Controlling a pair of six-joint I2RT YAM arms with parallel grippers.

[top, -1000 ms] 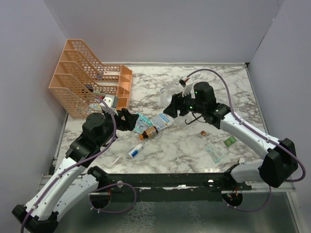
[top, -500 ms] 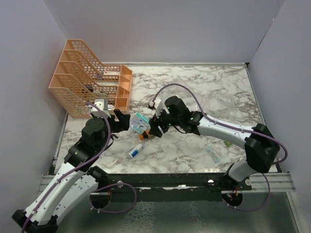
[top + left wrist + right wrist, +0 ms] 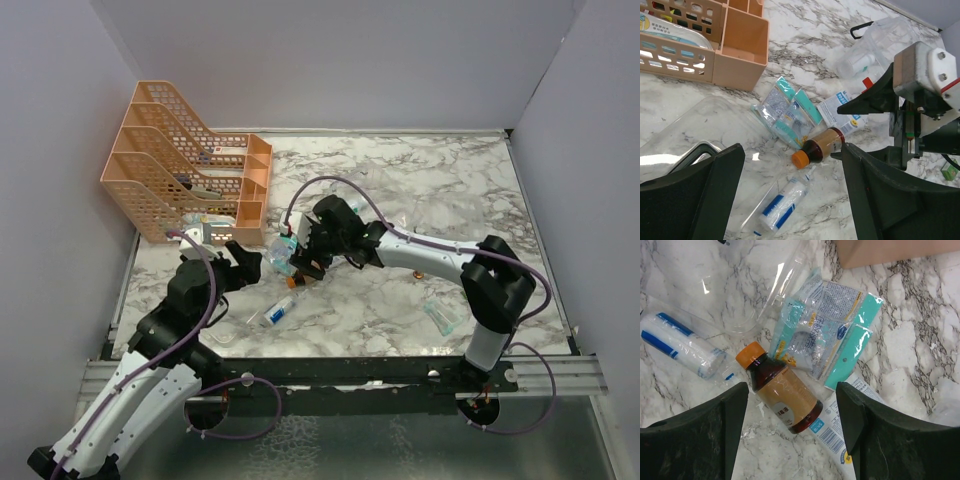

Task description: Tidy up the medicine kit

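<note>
The brown syrup bottle is below my right gripper's open fingers, so I should lower them, slightly back, around the tan-labelled body [image 3: 788,396] and close.
A brown syrup bottle [image 3: 304,272] with an orange cap lies on the marble table, also in the left wrist view [image 3: 821,146] and the right wrist view [image 3: 784,390]. My right gripper [image 3: 308,258] is open, its fingers [image 3: 720,430] on either side of the bottle just above it. Teal-edged sachets [image 3: 825,325] and a white barcode packet [image 3: 840,435] lie against the bottle. A wrapped white bandage roll [image 3: 782,207] with blue stripes lies near it. My left gripper [image 3: 245,265] is open and empty, left of the pile.
The orange mesh organizer [image 3: 190,165] stands at the back left with packets in its slots. A clear plastic bag [image 3: 440,205] lies behind the right arm. A clear small packet [image 3: 440,315] lies at the front right. A clear plastic tray [image 3: 700,130] lies under the left gripper.
My right arm has swung left from the back middle and come down over the syrup bottle. My left gripper has drawn back a little toward the near left.
</note>
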